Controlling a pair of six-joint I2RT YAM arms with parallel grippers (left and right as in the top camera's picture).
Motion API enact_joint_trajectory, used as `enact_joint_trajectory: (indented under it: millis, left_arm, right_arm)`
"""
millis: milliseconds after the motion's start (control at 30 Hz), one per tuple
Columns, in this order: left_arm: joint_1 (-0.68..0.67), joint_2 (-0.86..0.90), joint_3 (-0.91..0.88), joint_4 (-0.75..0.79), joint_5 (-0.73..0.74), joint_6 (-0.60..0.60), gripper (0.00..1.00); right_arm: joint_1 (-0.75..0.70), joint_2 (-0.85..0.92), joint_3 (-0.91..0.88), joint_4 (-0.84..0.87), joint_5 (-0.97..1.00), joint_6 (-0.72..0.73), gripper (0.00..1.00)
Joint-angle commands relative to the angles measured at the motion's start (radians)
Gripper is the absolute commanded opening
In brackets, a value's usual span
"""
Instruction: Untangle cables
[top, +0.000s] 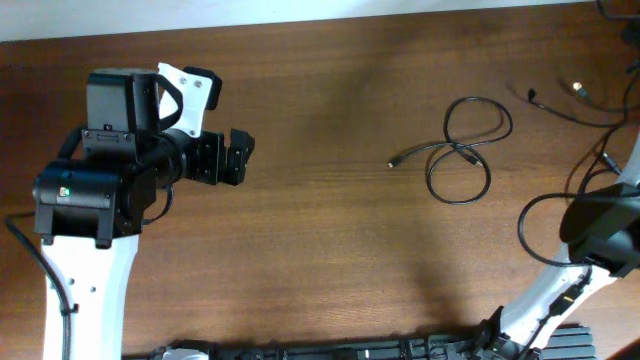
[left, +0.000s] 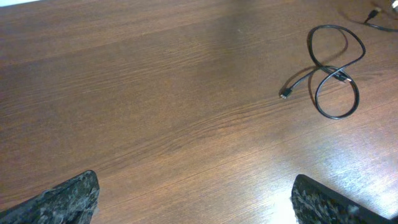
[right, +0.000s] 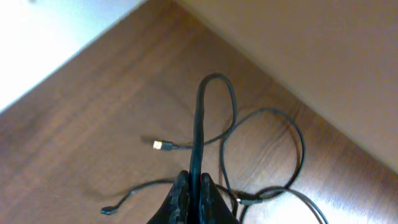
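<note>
The robot's right gripper needs to shift to the right in the overhead view next and open there, releasing the cable above the further loops, because they lie below it.
A thin black cable (top: 466, 150) lies in two loose loops right of the table's centre, one plug end pointing left; it also shows in the left wrist view (left: 336, 74). My left gripper (top: 240, 156) is open and empty, far to the left of it, with its fingers wide apart over bare wood (left: 199, 205). My right gripper (right: 193, 186) is shut on another black cable (right: 202, 112), which rises from the jaws and arcs over. A gold-tipped plug (right: 158, 145) and further loops (right: 292, 143) lie below it. In the overhead view these cables (top: 560, 105) lie at the far right.
The wooden table's (top: 330, 250) back edge meets a pale surface (right: 323, 56) just behind the right-hand cables. The right arm's body (top: 600, 225) and its thicker black wires (top: 530, 215) stand at the right edge. A dark strip (top: 400, 350) runs along the front edge.
</note>
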Motion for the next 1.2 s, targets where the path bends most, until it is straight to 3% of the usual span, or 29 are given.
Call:
enact_joint_trajectory:
  millis: [0, 433, 500, 600, 667, 733, 800, 1067, 1167]
  left_arm:
    - [0.003, -0.004, 0.005, 0.001, 0.011, 0.013, 0.99]
    - [0.003, -0.004, 0.005, 0.001, 0.011, 0.012, 0.99]
    - [0.003, -0.004, 0.005, 0.001, 0.011, 0.013, 0.99]
    - [0.003, -0.004, 0.005, 0.001, 0.011, 0.013, 0.99]
    - [0.003, -0.004, 0.005, 0.001, 0.011, 0.012, 0.99]
    - [0.003, -0.004, 0.005, 0.001, 0.011, 0.012, 0.99]
    - [0.003, -0.004, 0.005, 0.001, 0.011, 0.012, 0.99]
    - [0.003, -0.004, 0.005, 0.001, 0.011, 0.012, 0.99]
    - [0.003, -0.004, 0.005, 0.001, 0.011, 0.013, 0.99]
  right_arm:
    - [-0.039, 0.018, 0.0, -0.024, -0.045, -0.008, 0.04]
    - [-0.146, 0.052, -0.001, -0.109, -0.075, -0.008, 0.04]
    - [-0.145, 0.052, -0.001, -0.112, -0.077, -0.008, 0.19]
    - [-0.145, 0.052, -0.001, -0.117, -0.127, -0.011, 0.64]
    - [-0.145, 0.052, -0.001, -0.122, -0.148, -0.011, 0.82]
    - [-0.145, 0.052, -0.001, -0.14, -0.15, -0.011, 0.91]
    - [-0.145, 0.052, -0.001, -0.163, -0.15, -0.011, 0.96]
    - [-0.144, 0.052, -0.001, -0.284, -0.155, -0.013, 0.97]
    - [-0.143, 0.052, -0.001, -0.319, -0.272, -0.129, 0.97]
